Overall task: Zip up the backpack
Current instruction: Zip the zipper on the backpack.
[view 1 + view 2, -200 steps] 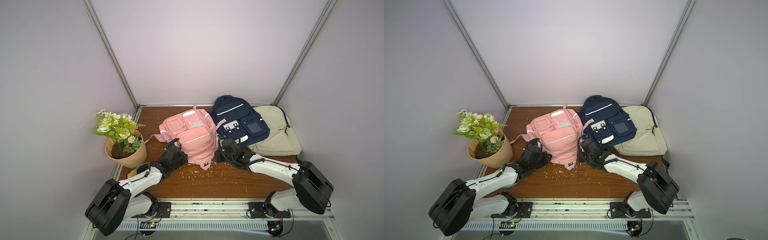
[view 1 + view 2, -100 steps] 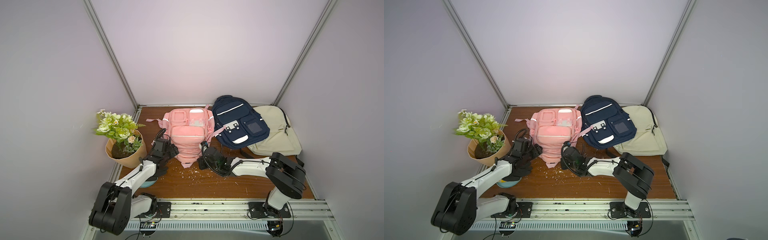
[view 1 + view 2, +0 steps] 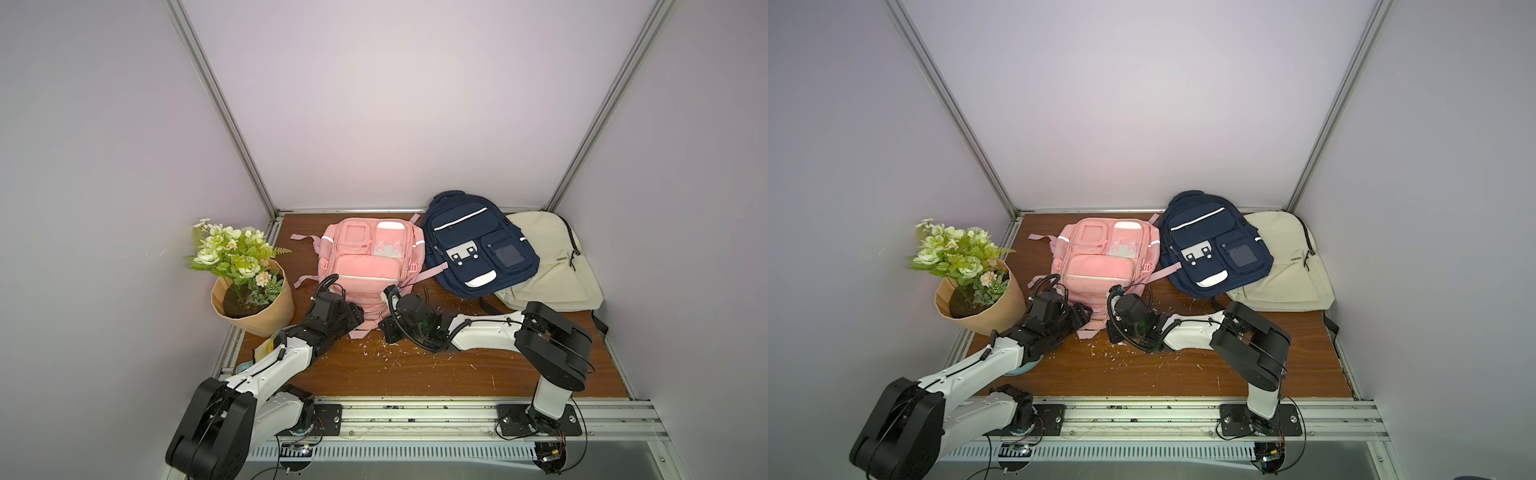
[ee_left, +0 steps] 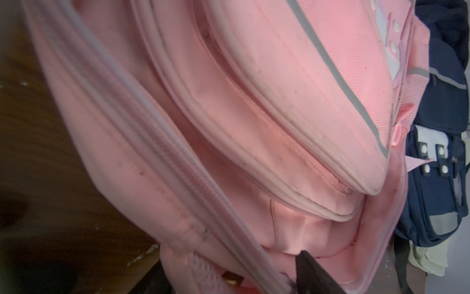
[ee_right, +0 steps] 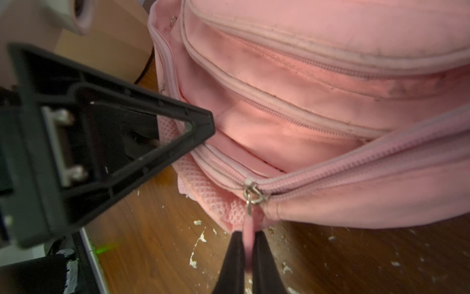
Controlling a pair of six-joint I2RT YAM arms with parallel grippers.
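My right gripper should next follow the zip outward to the pink backpack's side (image 3: 413, 270) by the navy one and let go of the tab, since the zip is wide open past the slider.
The pink backpack (image 3: 365, 266) (image 3: 1100, 266) lies flat in the middle of the table, its main zip open along the near edge. My right gripper (image 5: 248, 236) (image 3: 385, 329) is shut on the pink pull tab (image 5: 248, 226), just below the metal slider (image 5: 251, 191). My left gripper (image 4: 236, 277) (image 3: 357, 318) is at the backpack's near left corner. Its jaws stand apart with the zip edge and mesh corner between them. Whether they press on the fabric does not show. One of its black fingers (image 5: 198, 127) appears in the right wrist view.
A navy backpack (image 3: 478, 245) overlaps a cream backpack (image 3: 548, 262) at the back right. A potted flower bunch (image 3: 249, 291) stands close to the left arm. White crumbs (image 3: 386, 357) dot the wooden table (image 3: 457, 374). Walls enclose three sides.
The pink backpack has swung from tilted to square. The right gripper moved left with the pull tab, its elbow folding. The left gripper shifted along the backpack's near left corner.
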